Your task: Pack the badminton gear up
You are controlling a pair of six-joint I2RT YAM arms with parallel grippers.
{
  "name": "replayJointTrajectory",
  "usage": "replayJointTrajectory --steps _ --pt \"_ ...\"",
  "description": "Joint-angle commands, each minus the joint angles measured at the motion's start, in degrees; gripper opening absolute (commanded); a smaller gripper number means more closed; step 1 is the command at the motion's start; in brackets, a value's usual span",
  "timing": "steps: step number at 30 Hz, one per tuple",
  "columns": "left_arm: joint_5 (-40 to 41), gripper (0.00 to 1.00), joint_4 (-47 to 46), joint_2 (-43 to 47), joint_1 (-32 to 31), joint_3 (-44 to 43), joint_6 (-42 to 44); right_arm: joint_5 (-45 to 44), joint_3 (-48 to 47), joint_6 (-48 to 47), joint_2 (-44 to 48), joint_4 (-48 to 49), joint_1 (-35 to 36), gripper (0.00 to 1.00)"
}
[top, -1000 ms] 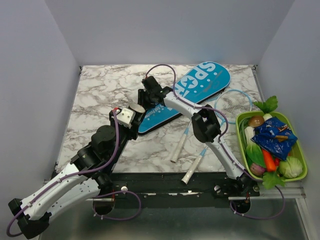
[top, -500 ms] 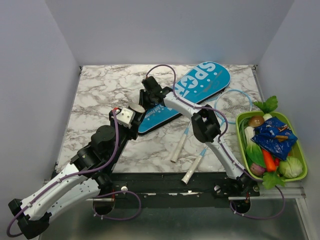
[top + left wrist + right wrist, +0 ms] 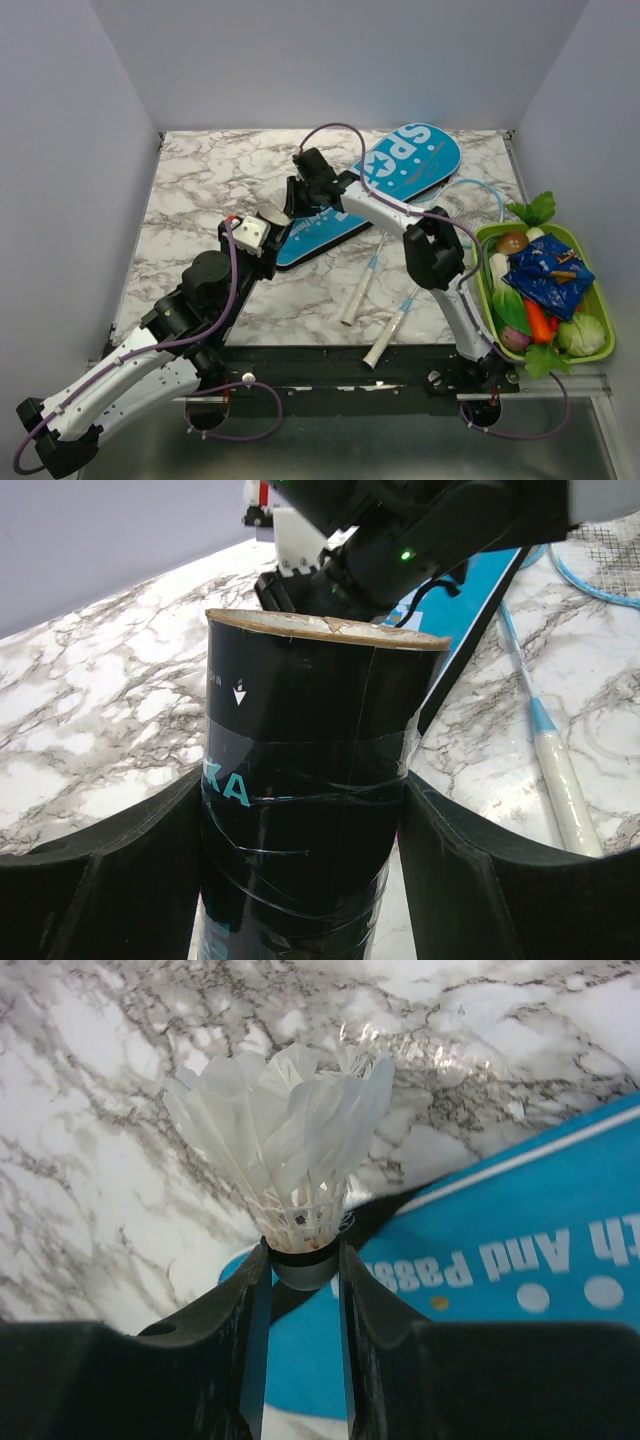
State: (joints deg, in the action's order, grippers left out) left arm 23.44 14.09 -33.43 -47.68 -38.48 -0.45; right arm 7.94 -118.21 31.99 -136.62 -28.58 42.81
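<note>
I will next bring the shuttlecock [image 3: 290, 1130] back past the bag with my right gripper and down, to release it on the free marble below and back, between the racket handles.
My left gripper [image 3: 300, 890] is shut around a black taped tube [image 3: 300, 780] with a cardboard rim, held upright; from above the tube's top [image 3: 272, 215] shows beside the bag's narrow end. My right gripper [image 3: 303, 1260] is shut on the dark cork base of a white feather shuttlecock [image 3: 290, 1130], feathers pointing away from the camera, just above the cyan bag [image 3: 500, 1280]. In the top view that gripper [image 3: 295, 200] hangs close to the tube. The bag [image 3: 405, 170] lies diagonally across the marble. Two light-blue rackets [image 3: 358, 290] [image 3: 388, 332] lie to its right, handles toward me.
A green tray [image 3: 483, 285] of toy vegetables and a blue packet sits at the table's right edge. The right arm's elbow [image 3: 435, 255] hangs over the racket shafts. Grey walls close in the left, back and right sides.
The right gripper has closed on the shuttlecock and shifted slightly back and right; its elbow swung toward the tray. The left arm and tube have not moved.
</note>
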Motion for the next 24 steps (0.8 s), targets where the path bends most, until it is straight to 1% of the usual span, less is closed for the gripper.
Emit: replayJointTrajectory --steps 1,3,4,6,7,10,11,13,14,15,17,18,19,20,22,23,24 --pt "-0.24 0.00 1.03 0.65 0.13 1.21 -7.90 -1.62 8.33 -1.58 10.30 3.61 0.52 0.15" --pt "0.11 0.00 0.94 0.82 0.22 1.21 -7.73 -2.84 12.46 -1.93 13.73 4.05 0.44 0.15" --pt "0.20 0.00 1.03 0.91 0.22 1.30 -7.73 -3.72 16.83 -1.93 17.23 4.06 0.52 0.15" --pt "0.29 0.00 0.94 1.00 0.22 1.30 -7.73 -6.62 22.47 -1.23 21.55 4.23 0.52 0.15" --pt "0.46 0.00 0.86 0.91 0.22 1.30 -7.64 -7.41 28.07 -0.96 25.92 4.41 0.44 0.15" --pt "0.29 0.00 0.85 0.56 0.22 1.30 -7.64 -12.24 36.88 1.40 32.79 4.76 0.44 0.15" --pt "0.29 0.00 0.94 0.39 0.13 1.21 -7.64 -14.08 42.22 3.24 37.26 5.28 0.35 0.15" --pt "0.03 0.00 1.03 0.03 0.13 1.13 -7.64 -16.46 47.87 5.97 41.94 5.46 0.52 0.16" --pt "0.20 0.00 1.03 -0.06 0.22 1.13 -7.64 -18.65 50.34 9.29 46.31 5.81 0.52 0.17" --pt "0.11 0.00 1.12 -0.14 0.22 1.04 -7.64 -19.80 55.84 11.23 48.44 5.99 0.44 0.17" --pt "0.11 0.00 1.12 -0.23 0.22 1.04 -7.64 -21.65 61.49 17.63 52.31 7.56 0.44 0.15" --pt "0.29 0.00 1.12 -0.23 0.31 1.04 -7.64 -22.44 66.22 19.85 55.29 8.01 0.44 0.14" --pt "0.20 0.00 1.03 -0.32 0.39 1.04 -7.64 -23.14 69.05 22.22 56.97 8.45 0.44 0.12" --pt "0.03 0.00 1.03 -0.32 0.40 1.04 -7.64 -24.02 71.34 26.85 58.21 9.58 0.44 0.12" --pt "-0.06 0.00 1.12 -0.49 0.40 0.95 -7.64 -25.08 76.96 31.45 61.19 10.29 0.44 0.10" --pt "-0.15 0.00 1.12 -0.50 0.40 1.04 -7.64 -25.95 78.38 35.73 61.82 10.99 0.52 0.08" --pt "-0.24 0.00 1.03 -0.50 0.40 1.04 -7.64 -26.31 79.96 37.86 62.43 11.17 0.52 0.07"
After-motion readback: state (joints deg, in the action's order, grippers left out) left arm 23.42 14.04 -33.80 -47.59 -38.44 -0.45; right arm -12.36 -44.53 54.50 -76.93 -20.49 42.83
